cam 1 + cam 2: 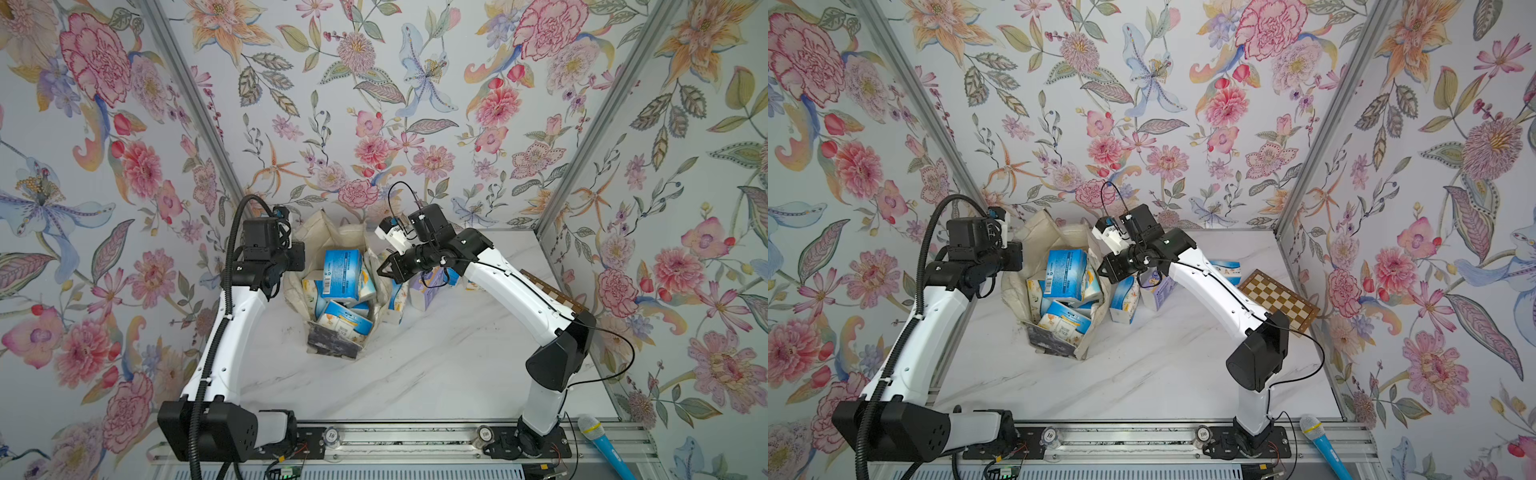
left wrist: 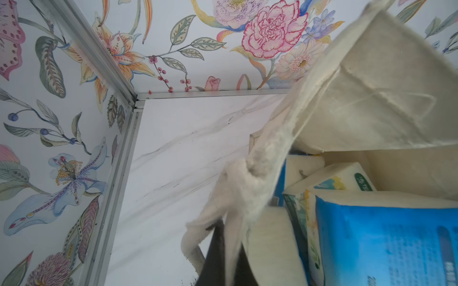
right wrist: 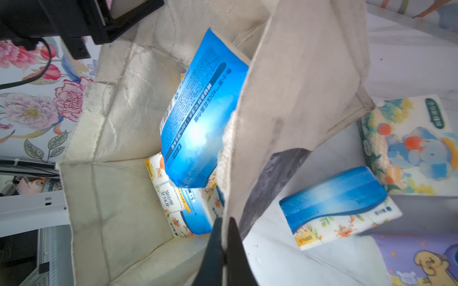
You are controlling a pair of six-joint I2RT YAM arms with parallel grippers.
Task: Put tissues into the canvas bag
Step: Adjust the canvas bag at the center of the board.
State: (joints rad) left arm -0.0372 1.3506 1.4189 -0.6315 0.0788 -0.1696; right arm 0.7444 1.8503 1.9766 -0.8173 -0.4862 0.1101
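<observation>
The right gripper has the fabric of the bag's side between its fingers, so next it should ease the bag's rim (image 1: 375,268) (image 3: 226,207) a little outward from its own base and spread its fingers to let go of the bag's side.
The cream canvas bag (image 1: 320,232) stands open on the left half of the table, seen in both top views (image 1: 1038,237). Several tissues lie inside it, a blue pack (image 1: 341,270) on top. My left gripper (image 2: 229,232) is shut on the bag's left rim fabric (image 2: 359,86). My right gripper (image 3: 225,220) is shut on the bag's right wall (image 3: 297,86), its tip at the rim in a top view (image 1: 380,270). Outside, by that wall, lie a blue pack (image 3: 334,198), a cartoon pack (image 3: 409,143) and a lavender pack (image 1: 1160,293).
A brown-and-cream chessboard (image 1: 1279,299) lies at the right, partly under my right arm. One more pack (image 1: 1225,268) sits behind that arm. A blue microphone (image 1: 600,444) rests on the front rail. Floral walls close in the table on three sides.
</observation>
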